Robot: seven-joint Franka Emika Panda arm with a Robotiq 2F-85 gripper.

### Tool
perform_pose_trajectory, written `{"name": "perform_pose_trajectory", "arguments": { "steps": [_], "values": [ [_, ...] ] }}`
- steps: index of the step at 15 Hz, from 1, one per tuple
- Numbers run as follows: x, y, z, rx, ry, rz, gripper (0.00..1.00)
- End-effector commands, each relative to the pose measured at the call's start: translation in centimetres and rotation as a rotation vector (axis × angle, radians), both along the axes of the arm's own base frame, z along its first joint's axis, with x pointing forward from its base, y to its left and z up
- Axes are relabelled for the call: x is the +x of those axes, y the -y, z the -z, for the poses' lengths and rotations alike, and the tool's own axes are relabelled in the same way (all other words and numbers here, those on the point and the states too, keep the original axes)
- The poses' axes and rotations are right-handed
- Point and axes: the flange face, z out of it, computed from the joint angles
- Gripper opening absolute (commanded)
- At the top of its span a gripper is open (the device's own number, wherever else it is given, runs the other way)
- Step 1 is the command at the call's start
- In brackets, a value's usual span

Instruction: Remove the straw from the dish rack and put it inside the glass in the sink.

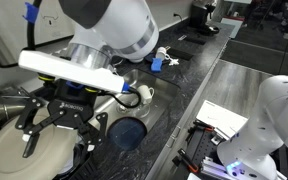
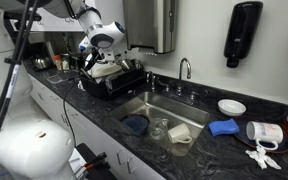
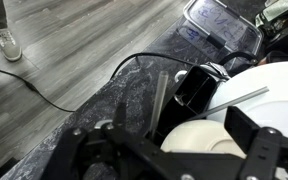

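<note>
My gripper will move down and away from the large white plate (image 1: 19,150), with its fingers around the upper end of the straw, which sticks up at the edge of the rack.
My gripper (image 3: 169,150) is open and hangs over the dish rack (image 2: 114,82), its two black fingers spread above a white bowl (image 3: 199,135). The straw (image 3: 160,98), a thin pale rod, stands at the rack's edge near one finger, and nothing is held. A large white plate (image 3: 269,85) stands beside it in the rack. In an exterior view the open gripper (image 1: 56,130) is just above the white plate (image 1: 19,150). The sink (image 2: 189,118) holds the small clear glass (image 2: 162,128) next to a dark blue bowl (image 2: 134,124).
A white mug (image 2: 181,133) also lies in the sink, below the curved faucet (image 2: 184,68). A blue sponge (image 2: 224,127) and a white dish (image 2: 231,106) sit on the dark counter beyond. A black cable (image 3: 74,95) runs over the floor.
</note>
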Motion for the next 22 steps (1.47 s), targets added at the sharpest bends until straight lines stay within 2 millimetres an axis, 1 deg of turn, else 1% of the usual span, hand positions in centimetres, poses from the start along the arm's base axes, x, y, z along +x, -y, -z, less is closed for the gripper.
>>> {"name": "perform_pose_trajectory", "arguments": {
  "steps": [1, 11, 15, 16, 17, 22],
  "values": [
    [0.3, -1.8, 0.5, 0.043, -0.002, -0.054, 1.0],
    [-0.9, -4.3, 2.2, 0.077, -0.024, -0.194, 1.0],
    [-0.7, -4.9, 2.9, 0.074, -0.03, -0.21, 1.0],
    [-0.7, -5.1, 3.1, 0.072, -0.033, -0.207, 0.94],
    [-0.8, -5.2, 3.3, 0.068, -0.038, -0.204, 0.74],
    [-0.4, -5.3, 4.0, 0.062, -0.052, -0.197, 0.37]
  ]
}}
